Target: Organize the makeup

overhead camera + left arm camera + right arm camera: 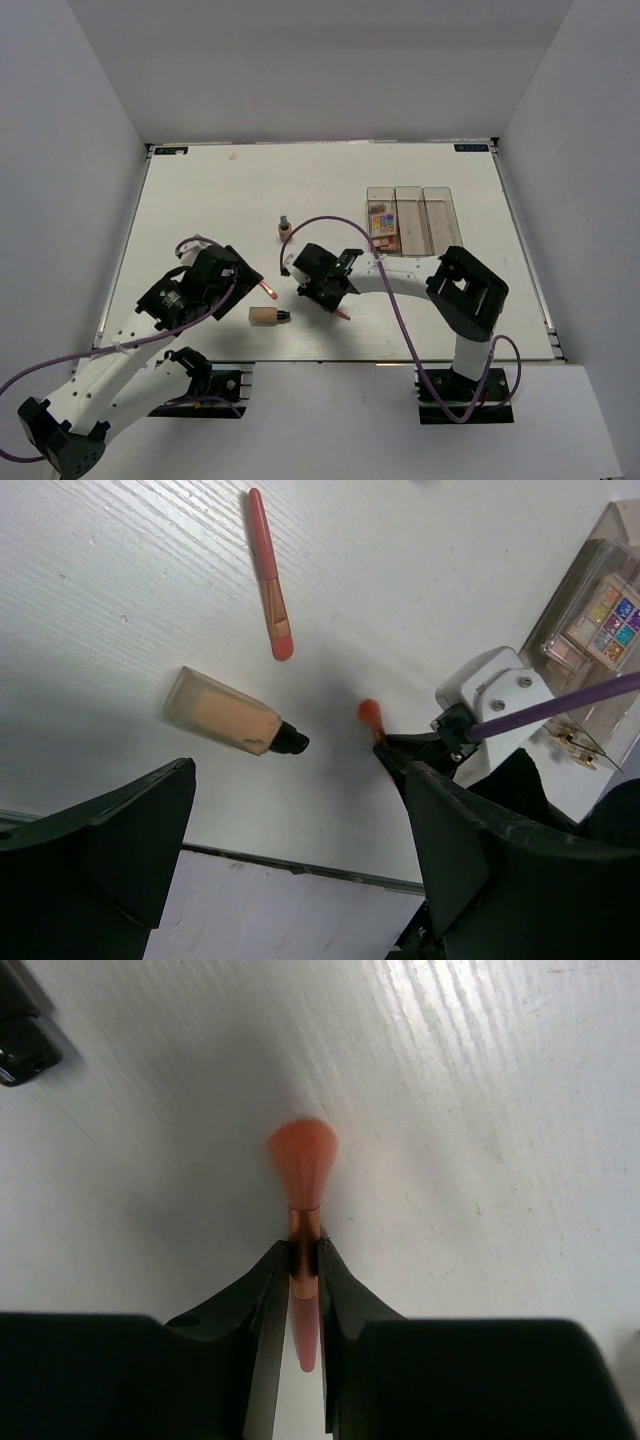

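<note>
The second brush lies below and outward of my left gripper, so I will next lower its fingers outward onto the handle (267, 568) beside the brush's metal band, clear of the bottle.
My right gripper (303, 1265) is shut on a thin pink-orange brush (302, 1160) at its metal ferrule, low over the table. In the top view the right gripper (325, 290) is at mid-table, and the brush's handle end (343, 314) sticks out. My left gripper (243, 285) is open and empty above a second brush (268, 290) and a tan foundation bottle (266, 316) lying on its side. Both show in the left wrist view: the brush (270, 575) and the bottle (230, 712). Another foundation bottle (284, 229) stands upright farther back. A multicoloured palette (383, 222) lies in the left organizer box.
Three clear organizer boxes (436, 216) stand side by side at the back right. The table's near edge (300, 865) runs just below my left fingers (100, 850). The right arm's purple cable (400, 310) loops over the table. A dark object (20, 1030) sits in the right wrist view's corner.
</note>
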Tool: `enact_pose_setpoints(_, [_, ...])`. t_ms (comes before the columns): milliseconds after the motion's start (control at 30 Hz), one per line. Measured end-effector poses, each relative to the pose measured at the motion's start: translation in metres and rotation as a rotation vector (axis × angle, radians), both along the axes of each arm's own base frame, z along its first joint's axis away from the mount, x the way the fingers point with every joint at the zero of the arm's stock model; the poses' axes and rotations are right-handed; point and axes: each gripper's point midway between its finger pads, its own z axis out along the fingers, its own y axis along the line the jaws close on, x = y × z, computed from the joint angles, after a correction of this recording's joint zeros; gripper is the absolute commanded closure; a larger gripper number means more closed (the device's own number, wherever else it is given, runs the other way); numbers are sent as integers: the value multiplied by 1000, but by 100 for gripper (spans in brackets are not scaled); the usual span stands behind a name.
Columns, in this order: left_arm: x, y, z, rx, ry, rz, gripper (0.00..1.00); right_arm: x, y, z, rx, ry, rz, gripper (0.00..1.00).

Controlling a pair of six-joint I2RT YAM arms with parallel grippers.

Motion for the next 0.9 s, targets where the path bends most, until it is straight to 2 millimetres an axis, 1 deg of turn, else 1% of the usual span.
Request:
enact_pose_setpoints(100, [1, 0, -5, 17, 17, 3, 6, 5, -3, 1, -1, -13, -6, 89])
enact_pose_setpoints(167, [3, 0, -11, 39, 38, 6, 8, 13, -7, 2, -1, -18, -18, 95])
enact_pose_setpoints(267, [5, 1, -24, 84, 85, 10, 10, 27, -20, 3, -7, -15, -45, 100])
enact_pose_setpoints(300, [6, 1, -29, 105, 108, 9, 12, 32, -26, 4, -5, -5, -58, 100])
enact_pose_setpoints(367, [9, 1, -38, 142, 144, 5, 14, 43, -36, 10, 14, 14, -81, 100])
enact_pose_setpoints(400, [12, 1, -42, 160, 162, 4, 17, 51, -43, 16, 31, 23, -101, 100])
enact_pose_setpoints(433, [15, 0, -45, 176, 175, 3, 18, 57, -47, 24, 51, 28, -115, 100])
enact_pose_setpoints(500, [23, 1, -48, 208, 195, -1, 21, 76, -52, 47, 119, 18, -147, 100])
enact_pose_setpoints(567, [33, 2, -48, 229, 200, 0, 22, 98, -53, 80, 213, -13, -168, 100])
enact_pose_setpoints(667, [51, 4, -44, 246, 188, 4, 22, 128, -61, 132, 342, -85, -209, 100])
enact_pose_setpoints(767, [66, 8, -45, 259, 184, 10, 23, 151, -73, 171, 423, -149, -262, 100])
enact_pose_setpoints(833, [71, 12, -49, 268, 196, 15, 23, 166, -84, 186, 445, -185, -318, 100])
enact_pose_setpoints(900, [74, 16, -55, 276, 214, 14, 24, 181, -101, 192, 446, -214, -396, 100])
